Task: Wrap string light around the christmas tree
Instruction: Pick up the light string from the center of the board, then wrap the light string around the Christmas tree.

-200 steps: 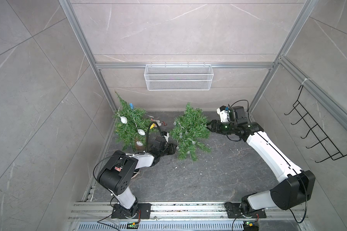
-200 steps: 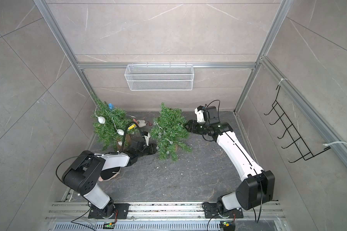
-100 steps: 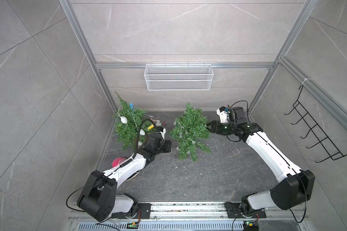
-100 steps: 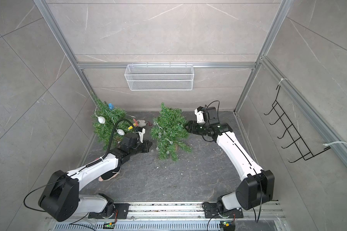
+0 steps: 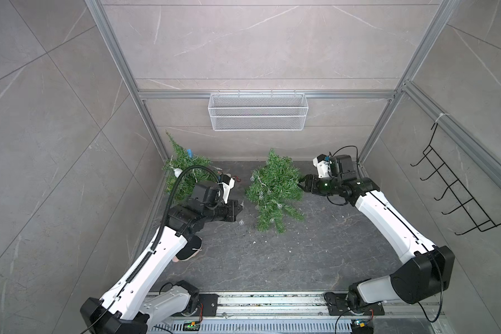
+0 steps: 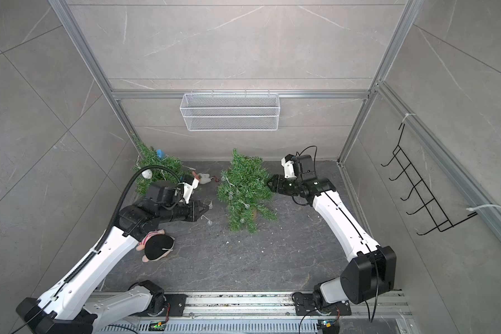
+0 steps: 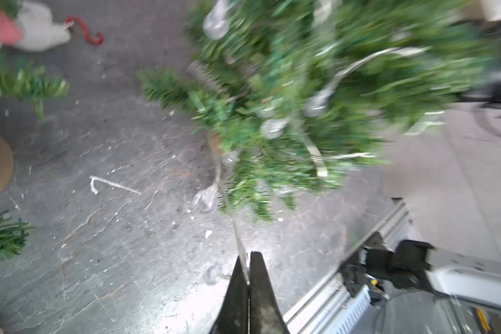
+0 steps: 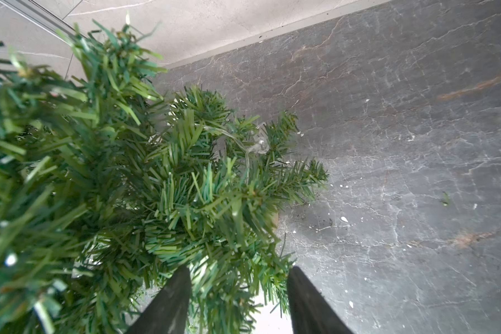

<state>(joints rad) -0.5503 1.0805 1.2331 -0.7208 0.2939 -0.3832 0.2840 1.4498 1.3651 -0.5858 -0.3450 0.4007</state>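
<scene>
My left gripper will next carry the wire, still running taut into the foliage, over a bare gap and release it in the tree's side branches.
The christmas tree [image 5: 274, 188] [image 6: 245, 188] stands tilted mid-floor. The string light [image 7: 234, 228], a clear wire with round bulbs, is draped over its branches; one bulb [image 5: 241, 222] dangles from the wire in my left gripper. My left gripper [image 5: 241, 206] [image 6: 207, 208] [image 7: 248, 255] sits just left of the tree, shut on the wire, which runs taut up into the foliage. My right gripper [image 5: 300, 183] [image 6: 268, 182] [image 8: 239, 270] is at the tree's right edge, jaws apart with branch tips between them. A bulb [image 8: 259, 144] hangs on a branch ahead.
A second decorated tree [image 5: 185, 173] stands in the back left corner, with a white ornament and red hook [image 6: 204, 177] beside it. A plush toy [image 6: 156, 245] lies under my left arm. A wire basket [image 5: 258, 115] hangs on the back wall, a black hook rack [image 5: 457, 196] on the right wall.
My left jaws have closed on the string light wire. The left arm's elbow has swung out to the front left while its gripper rose and drew away to the left. The right arm has not moved.
</scene>
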